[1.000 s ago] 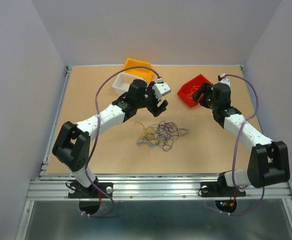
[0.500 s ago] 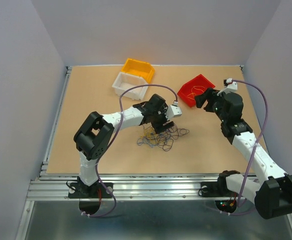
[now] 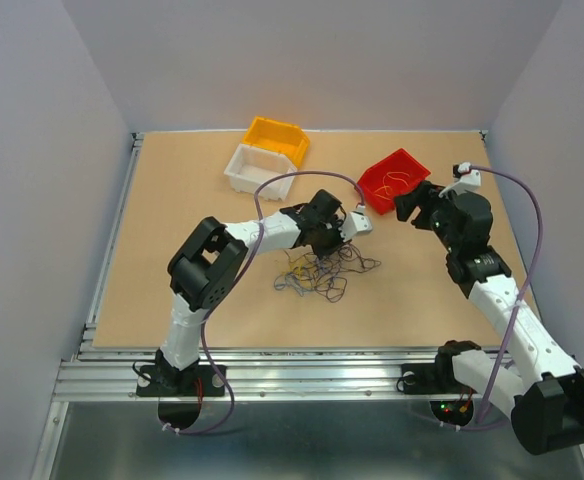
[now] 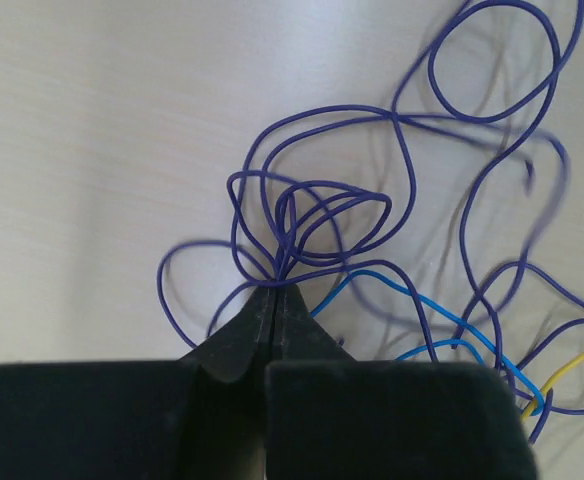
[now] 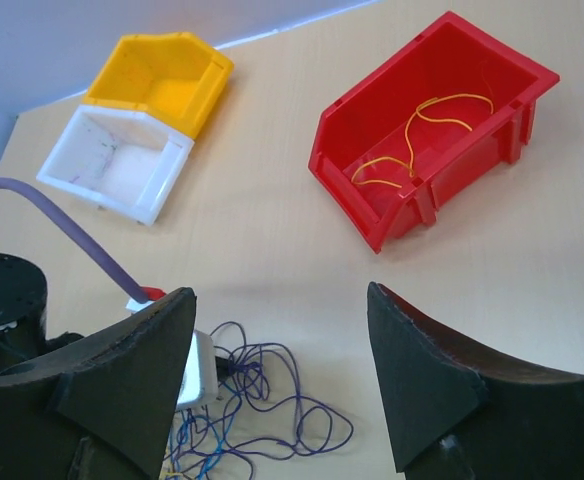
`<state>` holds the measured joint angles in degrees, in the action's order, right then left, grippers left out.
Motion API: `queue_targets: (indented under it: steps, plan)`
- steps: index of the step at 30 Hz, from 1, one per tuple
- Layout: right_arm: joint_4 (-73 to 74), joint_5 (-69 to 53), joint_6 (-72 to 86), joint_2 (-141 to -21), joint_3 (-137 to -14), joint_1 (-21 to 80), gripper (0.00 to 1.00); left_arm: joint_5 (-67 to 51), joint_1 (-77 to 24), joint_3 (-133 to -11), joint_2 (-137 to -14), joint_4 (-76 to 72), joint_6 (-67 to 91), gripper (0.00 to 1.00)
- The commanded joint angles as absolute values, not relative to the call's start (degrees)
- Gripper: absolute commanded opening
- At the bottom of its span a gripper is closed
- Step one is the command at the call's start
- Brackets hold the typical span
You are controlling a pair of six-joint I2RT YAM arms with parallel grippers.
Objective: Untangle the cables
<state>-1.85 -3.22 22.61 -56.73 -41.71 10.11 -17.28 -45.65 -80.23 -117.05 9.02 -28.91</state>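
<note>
My left gripper holds the purple wire, which lies to the left in the top view, so my right gripper should swing that way next and turn to close on the wire.
The cables [image 3: 322, 272] lie as a loose tangle of thin purple, blue and yellow wires in the middle of the table. In the left wrist view, my left gripper [image 4: 280, 292] is shut on a bunch of purple strands [image 4: 317, 215]. A blue wire [image 4: 412, 297] and a yellow wire [image 4: 572, 365] run off to the right. From above, the left gripper [image 3: 324, 250] sits on the tangle's upper edge. My right gripper [image 3: 408, 205] hangs open and empty beside the red bin [image 3: 372, 192]. Its wrist view shows the right gripper [image 5: 280, 295] beside the red bin.
The red bin [image 5: 347, 200] holds a thin yellow wire [image 5: 412, 140]. A yellow bin [image 3: 277, 135] and a white bin [image 3: 260, 170] stand together at the back, also seen as the yellow bin [image 5: 197, 100] and the white bin [image 5: 167, 185]. Grey walls enclose the table.
My left arm has come down and rightwards onto the tangle, and its gripper has shut on purple strands. The right arm has drawn back a little from the red bin, still open.
</note>
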Motion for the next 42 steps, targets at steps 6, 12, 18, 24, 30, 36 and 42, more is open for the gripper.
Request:
queue_targets:
  steps: [6, 12, 18, 24, 30, 36, 42]
  plan:
    - [-2.37, -10.19, 17.93, -52.99, -40.34, 10.02, 0.74, -19.86, -43.77, -73.66, -101.44, 1.06, -26.28, 0.0]
    - [-7.02, -18.0, 16.88, -56.42, -39.73, 10.11, 0.73, -29.07, -38.51, -67.59, -88.87, -5.0, -21.71, 0.0]
    - [-24.85, -39.87, 17.93, -60.54, -34.9, 10.2, 0.73, -33.66, -37.88, -65.3, -83.41, -5.71, -21.01, 0.0]
    - [-31.73, -44.82, 16.44, -65.21, -34.45, 11.07, 0.77, -34.36, -37.88, -64.95, -82.27, -5.89, -20.48, 0.0]
    - [-34.45, -50.18, 15.74, -69.69, -35.42, 12.74, 0.77, -34.01, -37.79, -64.6, -81.56, -6.42, -20.3, 0.0]
    - [-34.98, -48.78, 14.41, -71.54, -36.03, 14.41, 0.63, -35.24, -37.79, -64.25, -80.86, -6.5, -20.22, 0.0]
    - [-34.89, -48.52, 15.82, -73.21, -38.05, 14.5, 0.13, -38.22, -37.62, -63.55, -79.72, -6.42, -21.44, 0.09]
